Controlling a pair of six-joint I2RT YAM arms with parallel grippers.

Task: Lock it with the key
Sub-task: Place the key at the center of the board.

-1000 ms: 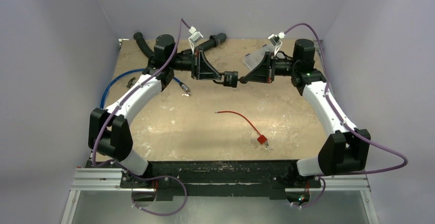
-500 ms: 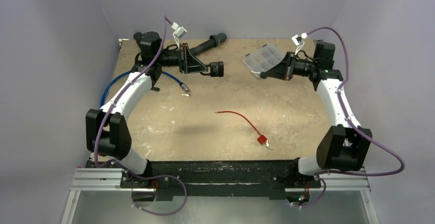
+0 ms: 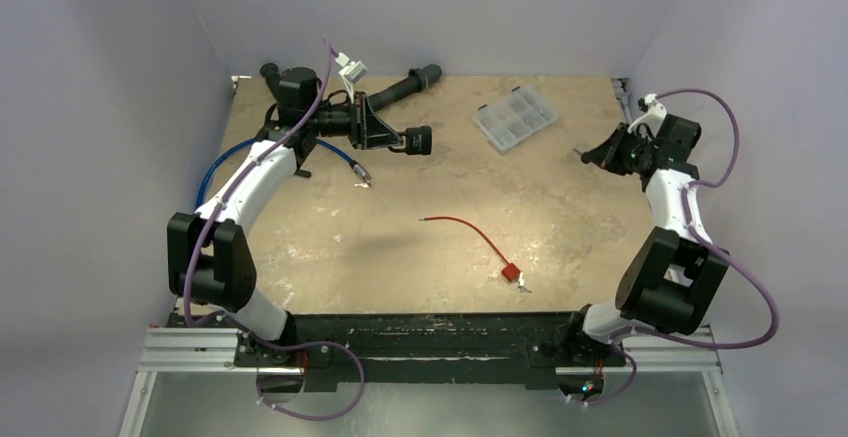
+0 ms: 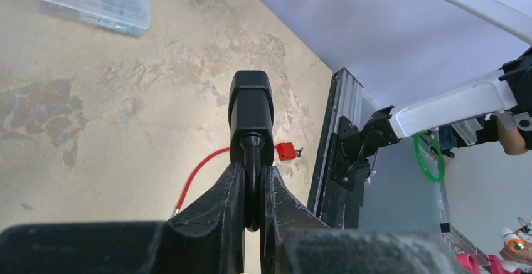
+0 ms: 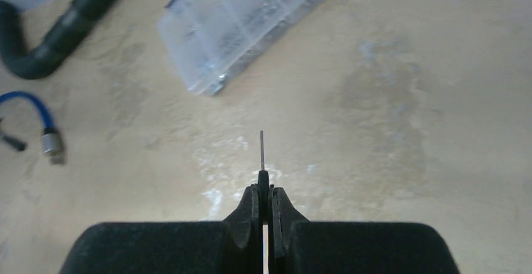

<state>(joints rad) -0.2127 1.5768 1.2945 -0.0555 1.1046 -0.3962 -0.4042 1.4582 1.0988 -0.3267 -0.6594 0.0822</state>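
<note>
My right gripper will lower the thin key to the clear, bare tabletop below and release it there next.
My left gripper (image 3: 405,141) is shut on the shackle of a black padlock (image 3: 420,142), held in the air at the back left; the padlock body (image 4: 251,108) sticks out past the fingertips (image 4: 233,177). My right gripper (image 3: 592,154) is shut on a thin key with a black head and a metal blade (image 5: 261,147), held above the table at the far right. A small red lock body (image 3: 510,274) with a thin red cable (image 3: 470,225) lies at the near middle. A tiny silvery key (image 3: 524,286) lies at that lock body, also seen in the left wrist view (image 4: 299,151).
A clear plastic organiser box (image 3: 514,117) lies at the back right of centre. A black hose (image 3: 412,82) lies along the back edge. A blue cable (image 3: 235,152) with a metal connector (image 3: 358,174) lies at the back left.
The two grippers were together at the back centre, key at the padlock. The right arm has swung far right with the key. The left gripper has pulled back left with the padlock.
</note>
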